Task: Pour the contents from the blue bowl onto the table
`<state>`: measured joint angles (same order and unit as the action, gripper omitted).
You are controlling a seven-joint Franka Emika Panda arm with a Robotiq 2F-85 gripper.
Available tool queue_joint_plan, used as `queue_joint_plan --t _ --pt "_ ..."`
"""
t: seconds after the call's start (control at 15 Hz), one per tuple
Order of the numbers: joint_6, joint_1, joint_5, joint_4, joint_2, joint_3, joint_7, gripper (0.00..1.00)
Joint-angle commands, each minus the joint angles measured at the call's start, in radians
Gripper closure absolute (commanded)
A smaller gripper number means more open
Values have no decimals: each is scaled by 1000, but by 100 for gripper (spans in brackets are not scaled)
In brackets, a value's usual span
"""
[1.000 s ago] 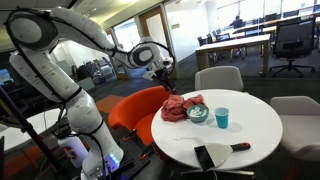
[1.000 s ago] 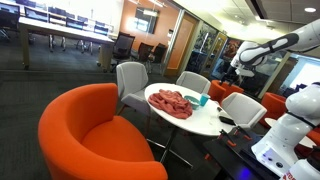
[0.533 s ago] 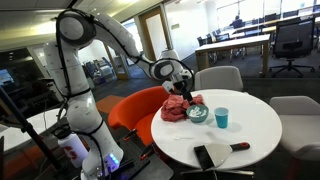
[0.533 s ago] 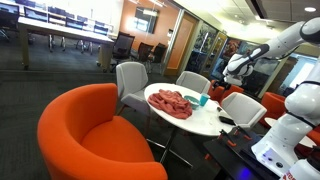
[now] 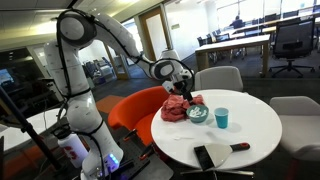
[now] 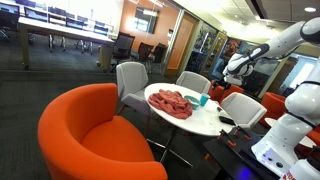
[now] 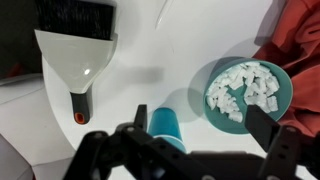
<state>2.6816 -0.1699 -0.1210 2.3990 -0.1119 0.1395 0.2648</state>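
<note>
My open gripper moves down and outward next, onto the bowl's rim on the side away from the red cloth.
The blue bowl [image 7: 245, 90] holds several white pieces and stands on the white round table [image 7: 190, 50]. In the wrist view it lies below and slightly to the right of my gripper [image 7: 203, 125]. The gripper is open and empty, with its fingers spread wide above the bowl and a blue cup [image 7: 166, 125]. In an exterior view the bowl [image 5: 198, 114] sits beside a red cloth [image 5: 178, 107], and the gripper [image 5: 181, 82] hovers well above the cloth and bowl. The gripper [image 6: 232, 70] also shows raised above the table's far side.
The blue cup [image 5: 221, 117] stands right next to the bowl. A white dustpan with a red-tipped handle [image 7: 80, 60] lies on the table. The red cloth [image 6: 172, 103] covers part of the table. An orange armchair [image 6: 90, 135] and grey chairs [image 5: 218, 77] surround the table.
Over the last second the arm moved a little sideways and down, staying above the cloth and bowl. Over the last half second nothing visibly moved.
</note>
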Motion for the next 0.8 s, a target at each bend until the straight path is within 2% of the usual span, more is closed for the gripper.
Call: queue_joint_plan --t 0.0,0.2,0.4,0.6,0.73 --pt "7 7 108 -51 -81 -3 -41 0" --pt "39 -4 229 -96 -167 -18 -64 0" --pt "113 -32 386 -144 -255 -63 -112 0" --pt "156 -51 473 -197 -333 -98 -121 0" --pt "194 -47 487 -236 -391 -100 -101 0"
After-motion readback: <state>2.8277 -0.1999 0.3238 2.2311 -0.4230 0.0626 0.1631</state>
